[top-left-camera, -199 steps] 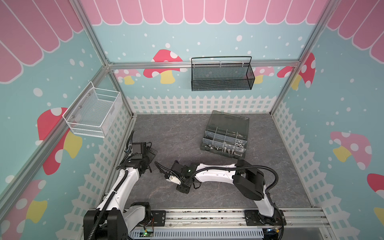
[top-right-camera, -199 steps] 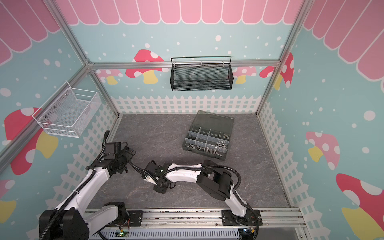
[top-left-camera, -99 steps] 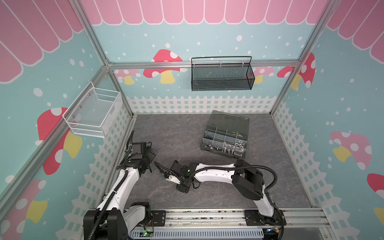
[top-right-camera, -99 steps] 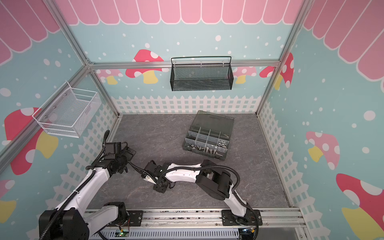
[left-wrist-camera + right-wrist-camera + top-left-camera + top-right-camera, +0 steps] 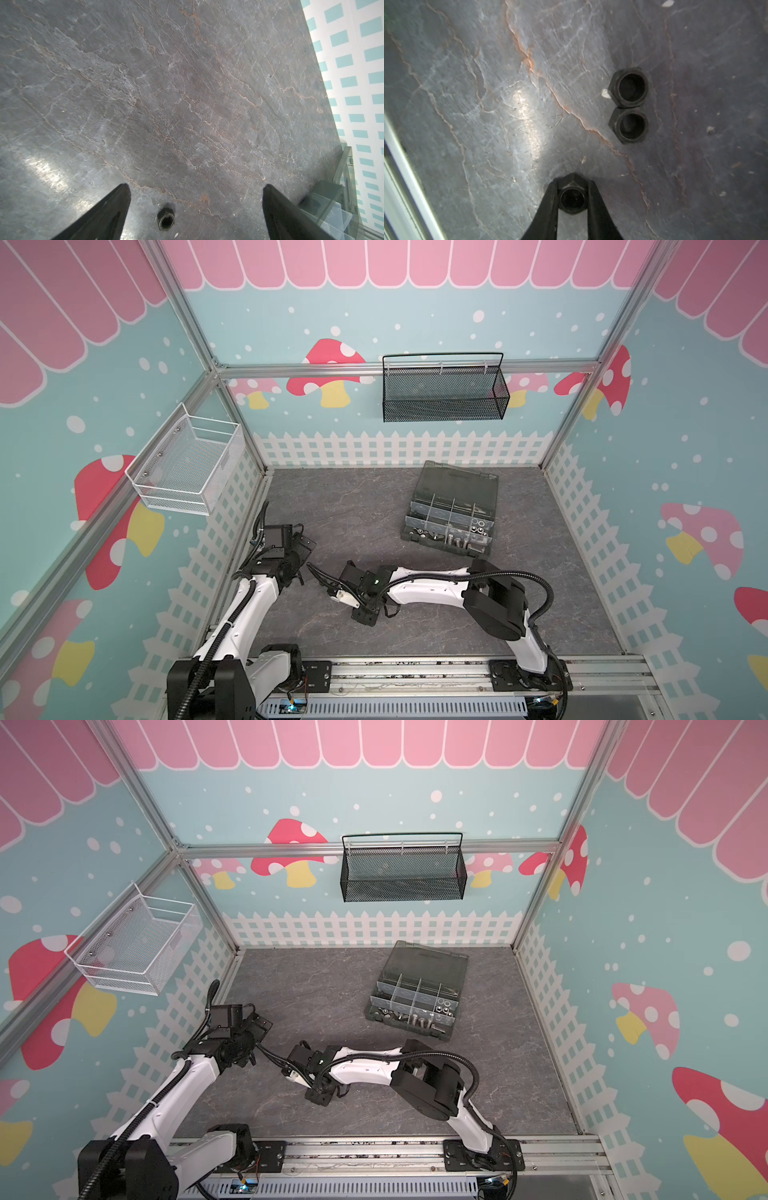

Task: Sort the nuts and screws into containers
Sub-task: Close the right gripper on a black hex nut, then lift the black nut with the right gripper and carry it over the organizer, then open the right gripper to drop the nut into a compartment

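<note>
The organizer box stands open outward of my right gripper, so next the gripper will go up, carry the black nut outward to the box, over its empty middle container (image 5: 440, 514), and let go of the nut.
In the right wrist view my right gripper (image 5: 572, 184) is shut on a black nut (image 5: 572, 198) down at the grey floor. Two more black nuts (image 5: 630, 87) (image 5: 629, 127) lie touching each other a little way ahead of it. My left gripper (image 5: 196, 185) stands open above the floor, with a single black nut (image 5: 166, 218) lying between its fingers, untouched. In both top views the organizer box (image 5: 451, 510) (image 5: 417, 990) sits open at the back right. Its front containers hold silver screws (image 5: 453, 539) and nuts (image 5: 480, 526). Both grippers (image 5: 301, 549) (image 5: 365, 616) work at the front left.
A black mesh basket (image 5: 444, 391) hangs on the back wall and a white wire basket (image 5: 187, 466) on the left wall. An aluminium rail (image 5: 415, 672) runs along the front edge, close to my right gripper. The box's corner (image 5: 332, 203) shows in the left wrist view.
My right gripper's jaws have closed onto the black nut. Both arms have stayed nearly where they were.
</note>
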### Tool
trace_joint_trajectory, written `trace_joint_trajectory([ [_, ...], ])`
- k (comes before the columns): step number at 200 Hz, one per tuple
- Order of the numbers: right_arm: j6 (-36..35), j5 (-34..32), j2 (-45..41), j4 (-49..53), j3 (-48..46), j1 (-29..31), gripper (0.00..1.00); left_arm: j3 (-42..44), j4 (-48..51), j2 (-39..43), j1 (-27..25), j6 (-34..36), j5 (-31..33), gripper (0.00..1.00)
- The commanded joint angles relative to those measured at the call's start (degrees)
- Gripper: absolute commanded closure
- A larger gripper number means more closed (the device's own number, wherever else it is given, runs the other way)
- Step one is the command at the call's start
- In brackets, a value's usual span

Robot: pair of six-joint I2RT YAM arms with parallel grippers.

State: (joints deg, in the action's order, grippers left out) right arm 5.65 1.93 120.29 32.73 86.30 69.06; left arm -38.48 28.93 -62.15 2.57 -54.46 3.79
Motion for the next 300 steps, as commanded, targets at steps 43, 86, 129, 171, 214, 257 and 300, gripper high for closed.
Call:
trace_joint_trajectory([
  [43, 8.1, -4.9, -10.5, -0.5, -6.5, -7.8, 1.00, 0.8, 0.4, 1.1, 0.3, 1.9, -1.0, 0.00],
  [86, 12.0, -9.7, -16.3, -0.4, -9.3, -18.1, 1.00, 2.0, -2.8, 2.2, 0.2, 2.6, -4.6, 0.00],
  [129, 13.3, -12.8, -18.6, -1.4, -8.6, -27.6, 1.00, 3.2, -5.2, 3.6, -3.5, 2.7, -5.4, 0.00],
  [171, 13.3, -13.8, -18.5, -2.7, -6.9, -33.7, 1.00, 4.2, -6.5, 5.0, -11.1, 2.1, -3.6, 0.00],
  [214, 12.8, -13.1, -16.7, -3.9, -5.3, -38.8, 1.00, 5.8, -8.7, 6.1, -14.8, 1.0, -2.6, 0.00],
  [257, 11.8, -11.0, -13.7, -4.6, -3.1, -41.9, 1.00, 5.5, -9.5, 5.1, -15.0, 0.8, -2.6, 0.00],
  [300, 10.2, -9.2, -9.4, -4.9, 0.1, -43.6, 1.00, 5.5, -10.0, 4.5, -15.0, 0.3, -2.9, 0.00],
])
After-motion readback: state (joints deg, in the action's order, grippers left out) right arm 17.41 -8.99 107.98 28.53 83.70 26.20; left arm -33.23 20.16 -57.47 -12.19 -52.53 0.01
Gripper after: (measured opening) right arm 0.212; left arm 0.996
